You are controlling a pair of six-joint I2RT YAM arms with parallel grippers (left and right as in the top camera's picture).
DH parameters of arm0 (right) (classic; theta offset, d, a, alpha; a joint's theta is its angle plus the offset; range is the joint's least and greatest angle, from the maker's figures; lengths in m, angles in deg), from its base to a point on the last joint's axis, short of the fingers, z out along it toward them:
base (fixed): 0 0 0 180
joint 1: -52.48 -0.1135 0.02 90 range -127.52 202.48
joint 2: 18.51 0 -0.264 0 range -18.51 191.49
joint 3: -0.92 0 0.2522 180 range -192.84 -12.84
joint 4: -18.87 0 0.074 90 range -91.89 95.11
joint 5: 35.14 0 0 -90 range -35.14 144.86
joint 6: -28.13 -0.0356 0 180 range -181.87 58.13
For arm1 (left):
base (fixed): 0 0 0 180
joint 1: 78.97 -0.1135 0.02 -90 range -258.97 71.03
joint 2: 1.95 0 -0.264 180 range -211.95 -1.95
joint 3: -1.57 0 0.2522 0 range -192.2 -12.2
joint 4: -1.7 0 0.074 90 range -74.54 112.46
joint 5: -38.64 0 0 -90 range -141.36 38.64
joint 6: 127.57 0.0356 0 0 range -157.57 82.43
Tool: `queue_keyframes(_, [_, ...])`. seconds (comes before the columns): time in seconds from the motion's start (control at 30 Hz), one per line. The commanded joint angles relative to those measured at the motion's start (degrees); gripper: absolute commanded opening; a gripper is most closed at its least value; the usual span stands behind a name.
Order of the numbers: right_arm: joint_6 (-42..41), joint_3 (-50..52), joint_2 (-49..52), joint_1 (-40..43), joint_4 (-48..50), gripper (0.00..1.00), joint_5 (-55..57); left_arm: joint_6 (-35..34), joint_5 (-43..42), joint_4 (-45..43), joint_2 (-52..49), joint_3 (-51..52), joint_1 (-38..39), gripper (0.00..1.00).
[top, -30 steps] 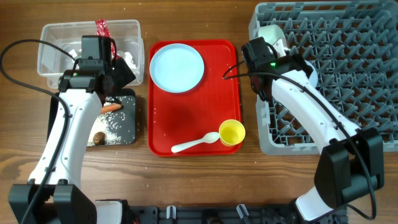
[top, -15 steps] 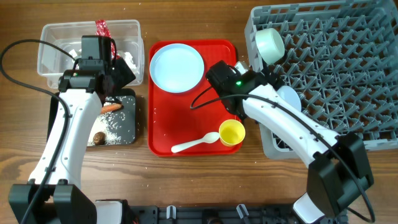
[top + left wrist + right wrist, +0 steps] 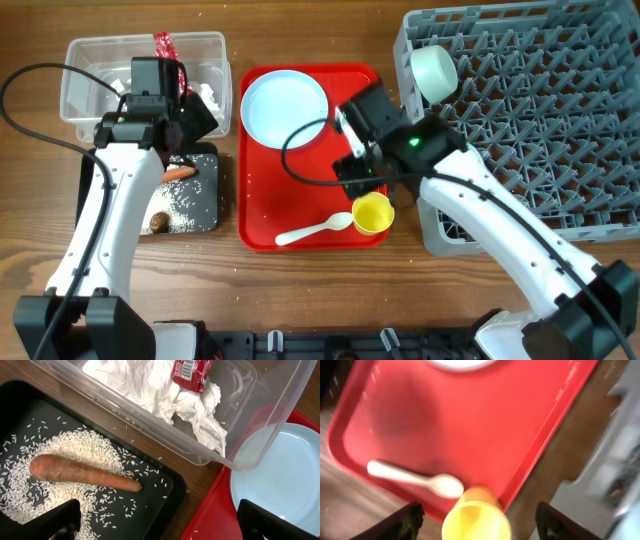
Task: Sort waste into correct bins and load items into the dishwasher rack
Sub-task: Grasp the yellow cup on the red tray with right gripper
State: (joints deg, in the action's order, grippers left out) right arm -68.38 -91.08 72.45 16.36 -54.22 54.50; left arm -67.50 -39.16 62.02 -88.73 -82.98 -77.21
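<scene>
The yellow cup (image 3: pixel 372 213) is below the left gripper and to its right in the overhead view, and although the right gripper is much closer to it, the robot will next grasp the cup with the open, empty left gripper and then pass it to the right gripper.
The clear bin (image 3: pixel 95 95) holds a red wrapper (image 3: pixel 191 372) and crumpled tissue (image 3: pixel 150 387). In the black bin (image 3: pixel 205 160) lie a carrot (image 3: pixel 82 472), rice grains (image 3: pixel 95 445) and a brown scrap (image 3: pixel 157 220). My left gripper (image 3: pixel 159 525) hangs open over that bin's right edge, holding nothing. On the red tray (image 3: pixel 300 185) are a light blue plate (image 3: pixel 285 108), a white spoon (image 3: pixel 312 231) and a yellow cup (image 3: pixel 372 213). My right gripper (image 3: pixel 479 525) is open just above the cup (image 3: pixel 476 520), a finger on either side. A pale green bowl (image 3: pixel 433 72) lies in the dishwasher rack (image 3: pixel 540 120).
The rack's near left corner (image 3: pixel 435 235) sits close beside the tray's right rim, under my right arm. Cables loop off both arms over the table. Bare wood (image 3: pixel 300 290) runs along the front edge.
My right arm has swung from the rack's left corner, where it left the green bowl, over to the tray and down above the yellow cup, its jaws now apart. The left arm has not moved.
</scene>
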Motion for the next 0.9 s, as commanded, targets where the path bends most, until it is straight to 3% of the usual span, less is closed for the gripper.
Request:
queue_keyframes(0.0, [-5.7,7.0,0.8,0.5,1.6,0.58,-4.0,-0.5,0.7,0.0,0.1,-0.7,-0.3,1.0])
queue_keyframes(0.17, [-8.4,9.4,0.8,5.2,3.4,0.56,-4.0,-0.5,0.7,0.0,0.1,-0.7,-0.3,1.0])
queue_keyframes(0.37, [-3.5,11.2,1.0,8.8,4.4,0.54,-8.9,-0.5,0.7,0.0,0.1,-0.7,-0.3,1.0])
queue_keyframes(0.53, [-2.5,17.6,1.1,8.8,6.2,0.32,-10.3,-0.5,0.7,0.0,0.1,-0.7,-0.3,1.0])
queue_keyframes(0.63, [-2.6,18.8,1.1,8.8,8.7,0.11,-10.3,-0.5,0.7,0.0,0.1,-0.7,-0.3,1.0])
queue_keyframes(0.73, [-2.7,18.8,1.1,8.8,9.4,0.04,-10.1,-0.5,0.7,0.0,0.1,-0.7,-0.3,1.0])
queue_keyframes(0.87, [-4.1,18.0,0.7,8.8,9.8,0.04,-10.1,-0.5,0.7,0.0,0.1,-0.7,-0.3,1.0])
